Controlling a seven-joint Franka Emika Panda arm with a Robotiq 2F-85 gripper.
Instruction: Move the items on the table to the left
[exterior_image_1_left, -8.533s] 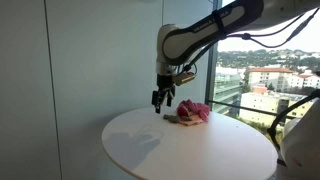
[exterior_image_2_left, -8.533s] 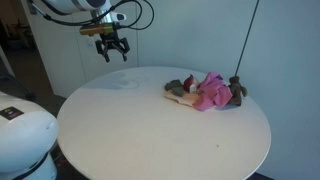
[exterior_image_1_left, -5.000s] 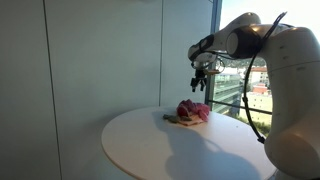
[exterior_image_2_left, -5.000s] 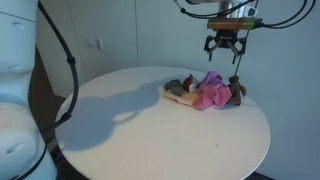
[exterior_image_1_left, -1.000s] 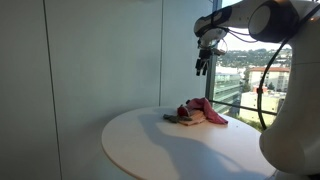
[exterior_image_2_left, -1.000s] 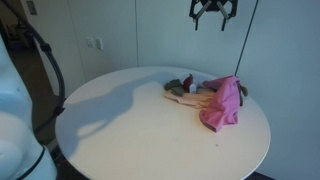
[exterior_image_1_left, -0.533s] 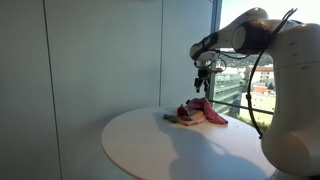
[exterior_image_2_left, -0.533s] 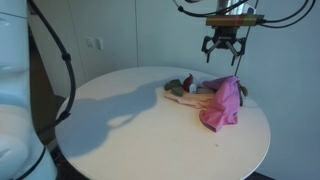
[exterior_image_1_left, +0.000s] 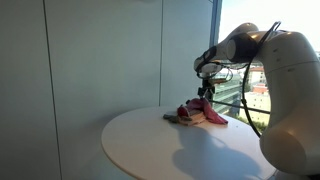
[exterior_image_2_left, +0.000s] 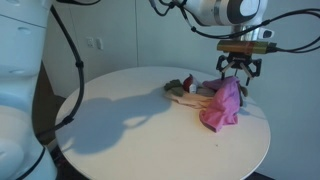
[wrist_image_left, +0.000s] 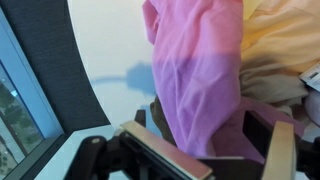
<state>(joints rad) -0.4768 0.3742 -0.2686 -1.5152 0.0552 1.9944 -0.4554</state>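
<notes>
The robot's gripper will move down onto the raised end of the pink cloth just below it, because that end of the cloth is already lined up between the gripper's open fingers.
A pile of cloth items lies on the round white table (exterior_image_2_left: 130, 120). A pink cloth (exterior_image_2_left: 222, 105) is spread toward the table's edge, with beige and dark pieces (exterior_image_2_left: 183, 88) beside it. In an exterior view the pile (exterior_image_1_left: 196, 114) sits at the far side of the table (exterior_image_1_left: 170, 150). My gripper (exterior_image_2_left: 238, 70) is low over the pile's end, also seen in an exterior view (exterior_image_1_left: 207, 93). In the wrist view the open jaws (wrist_image_left: 205, 125) straddle the pink cloth (wrist_image_left: 195, 70), with a beige cloth (wrist_image_left: 278, 45) beside it.
A tall window (exterior_image_1_left: 265, 70) stands right behind the pile. A grey wall panel (exterior_image_1_left: 90, 70) runs along the back. The robot's white base (exterior_image_2_left: 20, 130) is at the table's side. A cable (exterior_image_2_left: 250, 30) hangs near the gripper.
My gripper has come down from high above the table to just over the pile, with its jaws around the pink cloth. The cloths have not moved in the last second.
</notes>
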